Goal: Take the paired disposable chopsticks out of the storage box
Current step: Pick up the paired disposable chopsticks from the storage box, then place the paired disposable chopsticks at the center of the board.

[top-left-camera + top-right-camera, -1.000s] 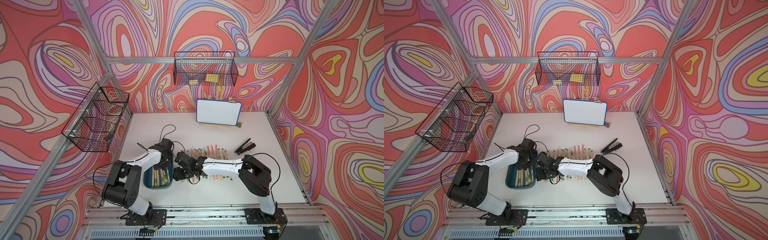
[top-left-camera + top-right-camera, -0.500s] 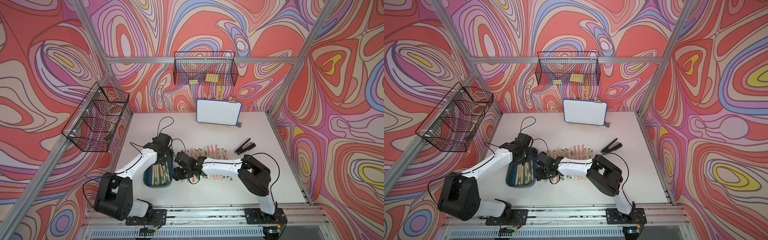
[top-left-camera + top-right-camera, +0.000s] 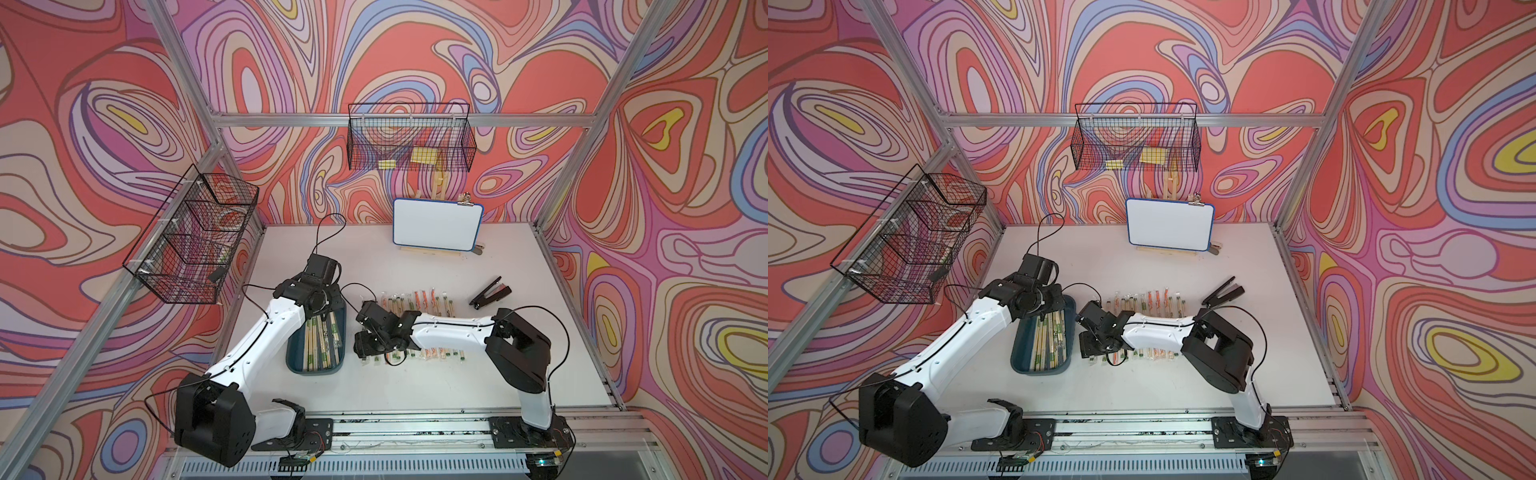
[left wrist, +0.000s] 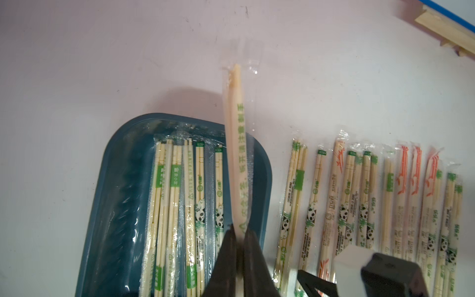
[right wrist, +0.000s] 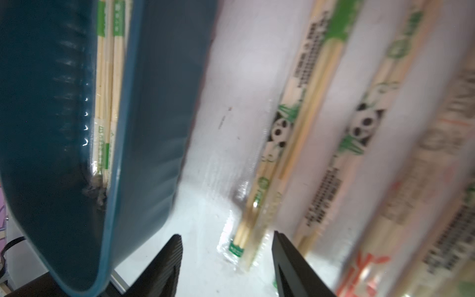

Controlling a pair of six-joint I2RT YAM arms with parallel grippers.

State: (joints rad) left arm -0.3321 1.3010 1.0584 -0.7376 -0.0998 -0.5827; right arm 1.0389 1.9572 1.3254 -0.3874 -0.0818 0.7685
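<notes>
I next need to move my left gripper past the box's rim and down, then release the sleeved pair onto the gap beyond the nearest laid-out pair, because that is bare table.
The storage box (image 4: pixel 120 205) is a shallow teal tray on the white table, seen in both top views (image 3: pixel 316 371) (image 3: pixel 1038 371). Several paired disposable chopsticks (image 4: pixel 174 205) lie in it lengthwise. My left gripper (image 4: pixel 239 230) hangs over the box's far end and is shut on one sleeved pair (image 4: pixel 235 144) with green print. That pair sticks out past the box's rim, above the table. My right gripper (image 5: pixel 226 235) stands open and low over the table, between the box wall (image 5: pixel 51 128) and the nearest laid-out pair (image 5: pixel 270 180). Nothing is between its fingers.
A row of several sleeved chopstick pairs (image 3: pixel 415 301) lies on the table right of the box, partly under my right arm. A black stapler-like tool (image 3: pixel 490 292) lies further right. A whiteboard (image 3: pixel 437 224) stands at the back. Wire baskets (image 3: pixel 409 139) (image 3: pixel 191 241) hang on the walls.
My left arm has unfolded and its wrist has risen, mostly straight up. The right arm has shifted slightly to the right.
</notes>
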